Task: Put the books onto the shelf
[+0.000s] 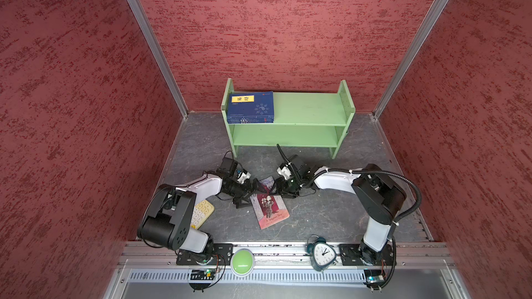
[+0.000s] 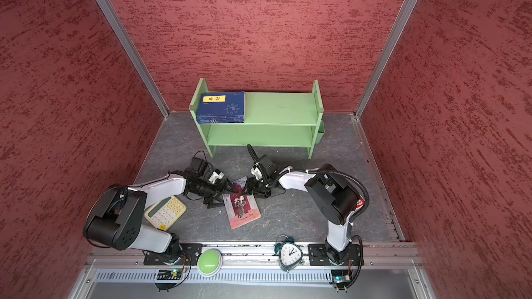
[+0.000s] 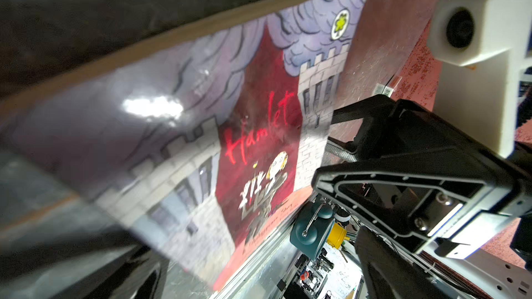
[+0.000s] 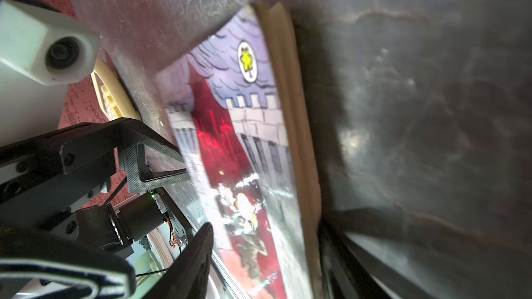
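I will next move my left gripper slightly away from my right gripper and close it on the red-pink book's spine edge (image 1: 253, 202), because that edge runs between its open fingers.
The green shelf (image 1: 311, 107) (image 2: 282, 107) stands at the back, with navy-blue books (image 1: 250, 107) (image 2: 221, 107) stacked flat at the left of its top tier. A red-pink illustrated book (image 1: 270, 209) (image 2: 243, 208) lies on the grey floor between my arms, its far end tilted up. My left gripper (image 1: 250, 194) (image 2: 226, 197) (image 3: 259, 268) is wide open at the book's left edge. My right gripper (image 1: 275, 188) (image 2: 245, 189) (image 4: 266, 225) stands open around the book's right edge, one finger under the book (image 4: 253, 153), one over the cover (image 3: 259, 139).
A cream calculator (image 1: 203, 211) (image 2: 165, 212) lies under my left arm. A teal alarm clock (image 1: 322, 253) (image 2: 289, 254) and a green push button (image 1: 243, 261) (image 2: 209, 261) sit on the front rail. Red walls enclose three sides.
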Robot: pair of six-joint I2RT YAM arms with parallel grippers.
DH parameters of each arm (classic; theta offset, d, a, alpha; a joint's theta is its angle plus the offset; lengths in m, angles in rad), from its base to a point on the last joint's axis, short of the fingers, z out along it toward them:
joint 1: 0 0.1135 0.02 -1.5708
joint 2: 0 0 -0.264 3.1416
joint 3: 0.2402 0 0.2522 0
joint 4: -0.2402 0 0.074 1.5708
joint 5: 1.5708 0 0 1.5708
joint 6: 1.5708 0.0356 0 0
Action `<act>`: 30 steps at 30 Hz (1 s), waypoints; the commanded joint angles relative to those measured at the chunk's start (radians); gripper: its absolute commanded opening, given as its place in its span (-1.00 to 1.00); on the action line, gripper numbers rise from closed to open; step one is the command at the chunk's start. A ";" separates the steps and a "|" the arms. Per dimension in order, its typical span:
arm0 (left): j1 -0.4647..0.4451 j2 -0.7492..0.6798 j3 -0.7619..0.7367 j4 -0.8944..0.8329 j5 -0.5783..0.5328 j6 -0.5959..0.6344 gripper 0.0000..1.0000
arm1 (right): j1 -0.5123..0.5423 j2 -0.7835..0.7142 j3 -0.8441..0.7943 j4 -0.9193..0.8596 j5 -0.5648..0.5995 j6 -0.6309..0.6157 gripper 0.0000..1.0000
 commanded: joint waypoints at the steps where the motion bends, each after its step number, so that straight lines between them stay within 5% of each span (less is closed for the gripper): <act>1: 0.002 0.009 -0.019 0.105 -0.076 0.023 1.00 | 0.016 0.089 -0.032 -0.041 0.077 0.016 0.18; 10: 0.014 -0.034 0.010 0.044 -0.046 0.021 0.82 | 0.017 0.071 -0.029 -0.049 0.091 0.019 0.18; 17: 0.047 -0.054 0.024 -0.056 -0.090 0.017 0.10 | 0.015 0.057 -0.022 -0.030 0.112 0.036 0.19; 22: 0.074 -0.064 0.029 -0.077 -0.119 0.016 -0.65 | 0.011 0.021 -0.033 0.004 0.115 0.064 0.19; 30: 0.089 -0.080 0.047 -0.075 -0.111 0.010 -1.00 | -0.003 -0.061 -0.046 0.013 0.135 0.105 0.21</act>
